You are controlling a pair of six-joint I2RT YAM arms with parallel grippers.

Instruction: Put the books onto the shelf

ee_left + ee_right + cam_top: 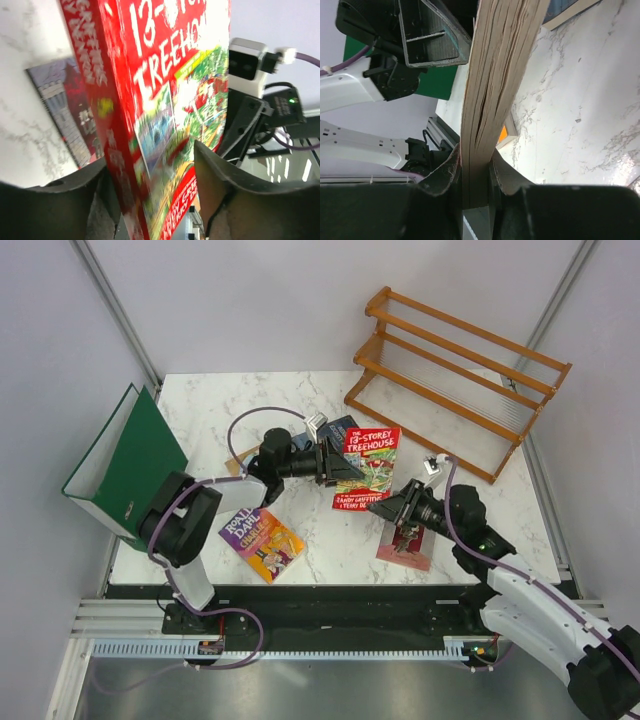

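The robot's right gripper will next take the red book outward into the open front of the wooden shelf point(460, 380) and let go of it there, because the shelf is empty.
The red cartoon-cover book point(368, 462) is held up on edge over the middle of the table, between both arms. My right gripper point(392, 506) is shut on its lower edge; in the right wrist view the page block point(490, 90) is pinched at my right gripper point(474, 155). My left gripper point(150, 160) straddles the red book point(165, 90) with its jaws apart and a gap at the right finger point(220, 175). A dark blue book point(65, 110) lies flat behind. The pink book point(405, 552) lies under the right gripper, and the purple-and-yellow book point(262, 543) lies front left. The wooden shelf point(460, 380) stands at the back right.
A large green ring binder point(130, 465) stands open at the table's left edge, close to the left arm. A tan book corner point(236, 467) peeks out beside the left arm. The table's front edge runs just behind the arm bases.
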